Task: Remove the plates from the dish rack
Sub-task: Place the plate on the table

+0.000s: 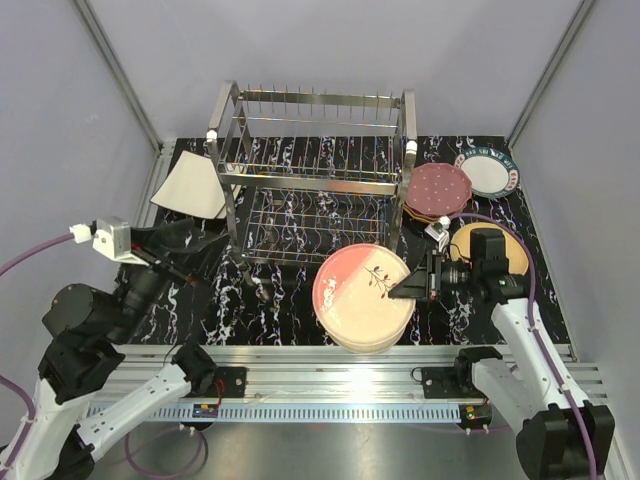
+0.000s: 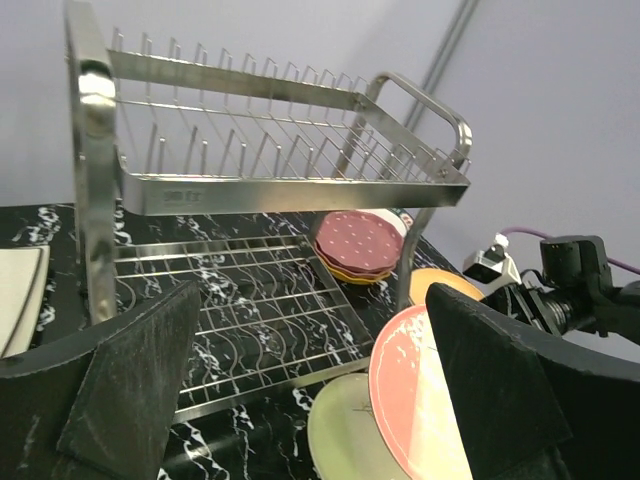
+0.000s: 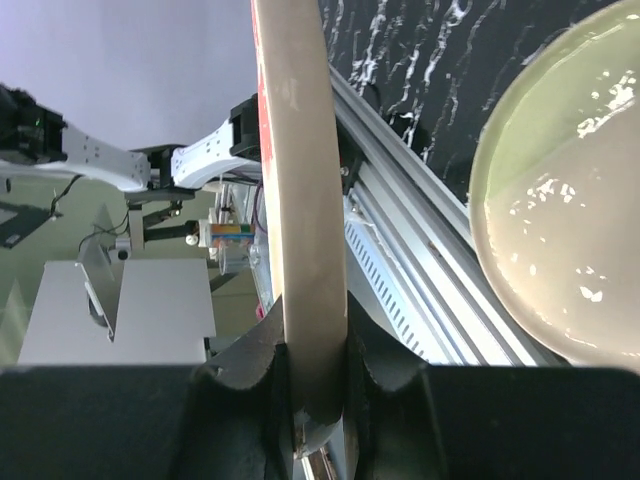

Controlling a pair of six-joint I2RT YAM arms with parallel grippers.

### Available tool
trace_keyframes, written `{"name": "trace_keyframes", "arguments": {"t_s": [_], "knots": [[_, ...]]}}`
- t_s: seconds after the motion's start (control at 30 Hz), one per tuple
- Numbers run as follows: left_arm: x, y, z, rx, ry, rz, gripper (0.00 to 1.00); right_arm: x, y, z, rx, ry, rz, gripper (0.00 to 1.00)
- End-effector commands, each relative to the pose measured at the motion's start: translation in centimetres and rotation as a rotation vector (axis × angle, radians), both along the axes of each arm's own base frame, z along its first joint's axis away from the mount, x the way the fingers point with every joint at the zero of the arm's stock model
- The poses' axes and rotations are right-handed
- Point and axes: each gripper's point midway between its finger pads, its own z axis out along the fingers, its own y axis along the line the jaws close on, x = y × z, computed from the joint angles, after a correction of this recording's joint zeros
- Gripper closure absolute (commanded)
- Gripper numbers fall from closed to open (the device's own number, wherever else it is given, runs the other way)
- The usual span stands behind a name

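Observation:
The pink plate still hangs tilted above the cream plate near the table's front edge [image 3: 590, 200], so the robot's right gripper should lower it onto the cream plate next.
The silver wire dish rack [image 1: 310, 170] stands at the back middle, and no plate shows between its prongs [image 2: 250, 150]. My right gripper [image 1: 410, 288] is shut on the rim of a pink plate [image 1: 362, 288], held tilted over a cream plate [image 1: 375, 338] lying near the front edge. In the right wrist view the pink plate's rim [image 3: 300, 200] runs edge-on between the jaws of the right gripper [image 3: 318, 380]. My left gripper [image 2: 310, 400] is open and empty, left of the rack's lower tier, with the pink plate [image 2: 420, 400] just past its right finger.
A squarish white plate [image 1: 190, 185] lies left of the rack. Right of it sit a maroon dotted plate [image 1: 437, 188] on a small stack, a teal-rimmed plate [image 1: 490, 172] and an orange plate [image 1: 500, 245] under my right arm. The aluminium rail [image 1: 330, 365] borders the front.

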Motion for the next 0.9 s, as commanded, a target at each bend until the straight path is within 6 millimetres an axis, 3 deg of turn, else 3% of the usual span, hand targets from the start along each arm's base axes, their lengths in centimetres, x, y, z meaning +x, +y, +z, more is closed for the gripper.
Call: {"name": "trace_keyframes", "arguments": {"t_s": [0.0,0.5,0.87], "knots": [[0.3,1.6,-0.1,0.016,-0.027,0.076,0.01,0.1,-0.1,0.6,0.014,0.001,0.011,1.00],[-0.5,2.9,-0.6,-0.022,-0.063,0.099,0.01,1.4,-1.9,-5.2,-0.234,0.245,-0.171,1.00],[-0.3,2.2,-1.3,-0.017,-0.063,0.079,0.01,2.3,-1.7,-7.6,-0.208,0.285,-0.240,1.00]]}}
